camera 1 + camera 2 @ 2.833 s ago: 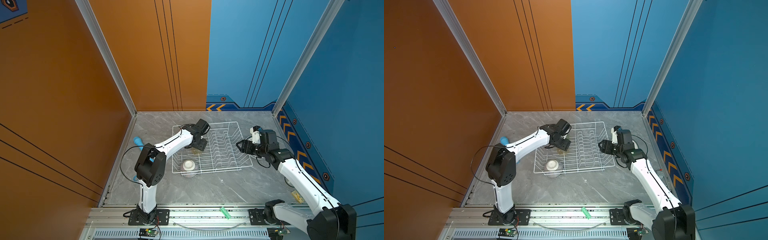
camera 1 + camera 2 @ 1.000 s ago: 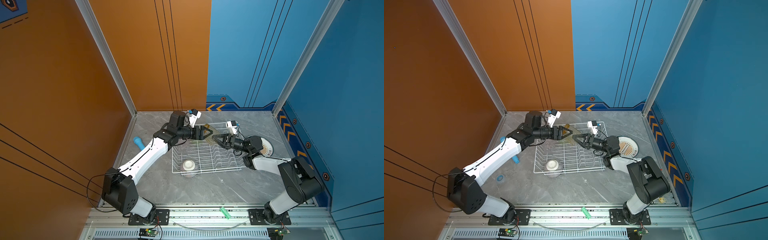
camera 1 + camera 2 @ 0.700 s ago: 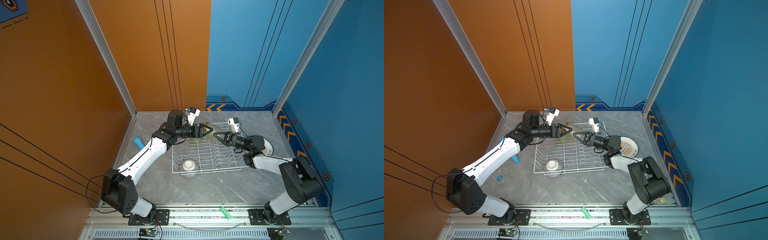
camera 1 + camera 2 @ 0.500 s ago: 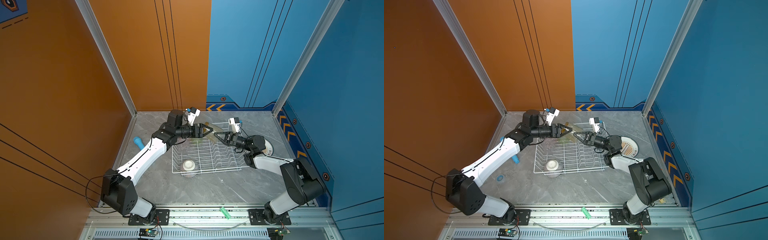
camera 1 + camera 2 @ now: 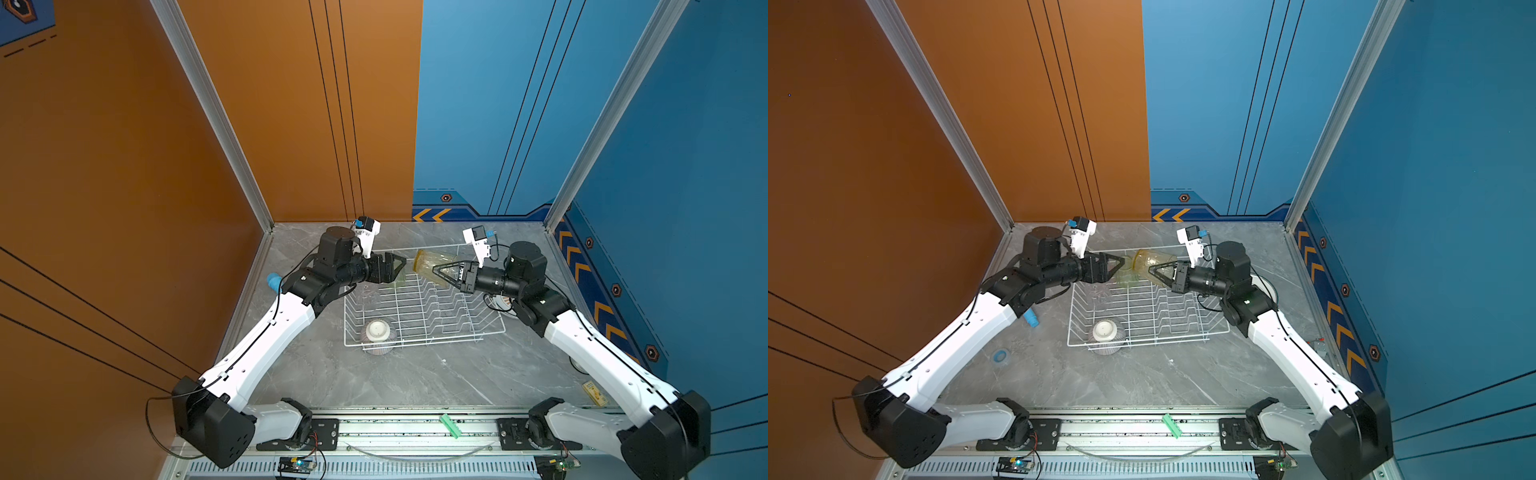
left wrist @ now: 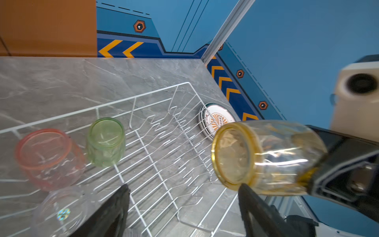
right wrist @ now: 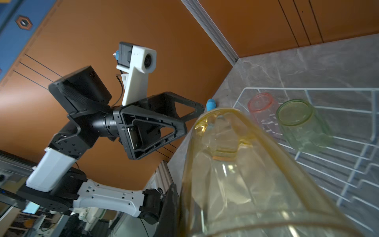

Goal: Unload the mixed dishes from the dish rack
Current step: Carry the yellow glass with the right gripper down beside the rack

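Observation:
The robot's right gripper is going to swing back and down next, turn the tumbler base-down and let go of it on the tabletop before the rack's front bar [image 5: 491, 372], because that part of the tabletop is bare.
My right gripper [image 5: 436, 272] is shut on the yellow tumbler [image 5: 428, 262] [image 6: 266, 156], which lies on its side in the air over the far end of the dish rack [image 5: 424, 343]. Its base points at my left gripper [image 5: 401, 270] [image 6: 184, 186], which stands open a short way off with nothing between its fingers. In the rack's far left stand the green tumbler [image 6: 105, 141], the pink tumbler [image 6: 48, 158] and a clear tumbler [image 6: 61, 211]. The striped bowl [image 5: 378, 336] lies upside down at the front left corner. Stacked plates [image 6: 217, 121] rest on the table right of the rack.
A light-blue cylinder [image 5: 1030, 320] lies on the table left of the rack, under my left arm, with a blue ring [image 5: 1000, 356] nearer the front. A green clip [image 5: 451, 426] sits on the front rail. Walls close in the left, back and right sides.
The right gripper has shut on the yellow tumbler. The left gripper has opened wider and drawn back to the left, off the tumbler.

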### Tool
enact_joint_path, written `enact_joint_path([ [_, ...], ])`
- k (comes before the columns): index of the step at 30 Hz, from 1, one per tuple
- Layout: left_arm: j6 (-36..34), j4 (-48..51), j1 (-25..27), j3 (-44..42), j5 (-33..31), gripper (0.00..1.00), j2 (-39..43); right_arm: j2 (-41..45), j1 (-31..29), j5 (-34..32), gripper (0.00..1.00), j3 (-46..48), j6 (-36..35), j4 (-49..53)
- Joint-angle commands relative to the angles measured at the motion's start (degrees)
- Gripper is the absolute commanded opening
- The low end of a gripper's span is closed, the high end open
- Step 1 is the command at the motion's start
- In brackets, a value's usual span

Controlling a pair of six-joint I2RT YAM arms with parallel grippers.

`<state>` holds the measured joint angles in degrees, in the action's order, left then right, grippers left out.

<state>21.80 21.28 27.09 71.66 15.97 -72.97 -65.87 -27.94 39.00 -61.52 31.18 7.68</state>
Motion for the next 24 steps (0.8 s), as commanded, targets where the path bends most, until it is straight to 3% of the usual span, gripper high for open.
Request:
enact_joint_path([
  [1,-3.8,8.14,1.07,0.26,-12.5,0.82,1.03,2.83,-7.44,-24.79,0.0,-7.86,-21.27,41.22],
  [3,-4.75,10.44,2.35,0.41,-17.12,0.81,0.88,3.02,-14.46,-34.1,0.0,-10.16,-21.18,49.83],
  [5,-5.01,11.72,2.91,0.42,-19.92,0.79,0.43,2.69,-19.8,-38.38,0.0,-10.3,-19.58,55.31],
  [9,-4.6,12.35,3.29,-0.13,-22.43,0.79,-0.23,1.11,-27.06,-44.8,0.0,-7.56,-12.72,64.02],
  [12,-4.49,12.85,3.4,-0.27,-23.08,0.8,-0.79,1.0,-29.47,-44.28,0.0,-3.92,-8.16,66.21],
  [18,-5.19,13.79,4.02,-0.19,-25.13,0.8,-2.51,0.44,-28.72,-41.55,0.0,3.24,-4.3,64.3],
  [24,-5.9,13.83,4.37,0.15,-24.56,0.8,-4.53,-3.39,-20.72,-37.75,0.0,8.42,-7.76,58.0],
])
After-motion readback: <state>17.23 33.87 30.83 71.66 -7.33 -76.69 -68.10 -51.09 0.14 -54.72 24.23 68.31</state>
